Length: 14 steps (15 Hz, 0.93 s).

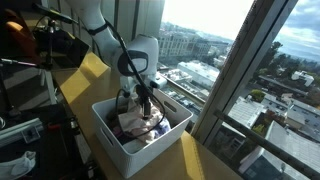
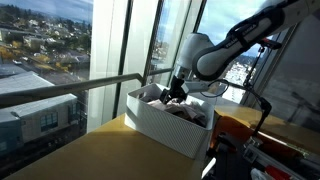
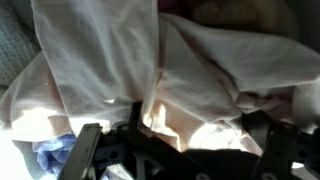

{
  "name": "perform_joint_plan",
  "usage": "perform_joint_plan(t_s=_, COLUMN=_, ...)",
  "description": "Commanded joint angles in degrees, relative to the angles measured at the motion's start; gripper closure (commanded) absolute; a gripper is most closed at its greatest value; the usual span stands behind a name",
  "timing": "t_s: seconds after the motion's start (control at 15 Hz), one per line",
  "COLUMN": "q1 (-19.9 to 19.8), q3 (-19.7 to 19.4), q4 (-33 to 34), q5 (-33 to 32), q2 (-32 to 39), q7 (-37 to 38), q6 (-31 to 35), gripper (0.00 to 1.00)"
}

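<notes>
My gripper will go down deeper into the bin to grab the folds of pale pink cloth that are already between its open fingers.
A white plastic bin stands on a wooden tabletop and holds a heap of crumpled clothes. In both exterior views my gripper reaches down into the bin, right on top of the heap. In the wrist view a pale pinkish-white cloth fills almost the whole picture. The gripper stands open, its dark fingers spread wide at the bottom edge, with folds of the cloth bulging between them. A bit of blue fabric shows at the lower left.
The wooden table runs along tall windows with a metal rail close behind the bin. Cables and equipment stand at one end, and a dark stand with red parts is beside the bin.
</notes>
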Motion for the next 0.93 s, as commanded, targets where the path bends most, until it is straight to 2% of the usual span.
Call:
perform_joint_plan(t_s=0.0, q1=2.5, q3=-1.5, q4=4.3, q5=4.1, q2=6.8, q7=-0.1, q6=-1.9, gripper=0.0)
perform_joint_plan(t_s=0.2, q1=2.3, q3=-1.0, q4=3.9, q5=7.8, q2=8.7, q7=-1.3, q6=-3.4, gripper=0.0)
perform_joint_plan(t_s=0.27, q1=2.1, q3=-0.8, q4=3.2, q5=8.8, q2=8.7, q7=-1.7, q6=-3.8, gripper=0.25)
perform_joint_plan(t_s=0.4, q1=2.2, q3=-0.9, q4=2.1, q5=10.1, q2=7.8, q7=-1.6, q6=-4.5, gripper=0.34)
perform_joint_plan(t_s=0.87, q1=2.5, q3=-0.4, q4=-3.1, q5=12.8, q2=-0.5, q7=-1.3, q6=-7.2, gripper=0.87)
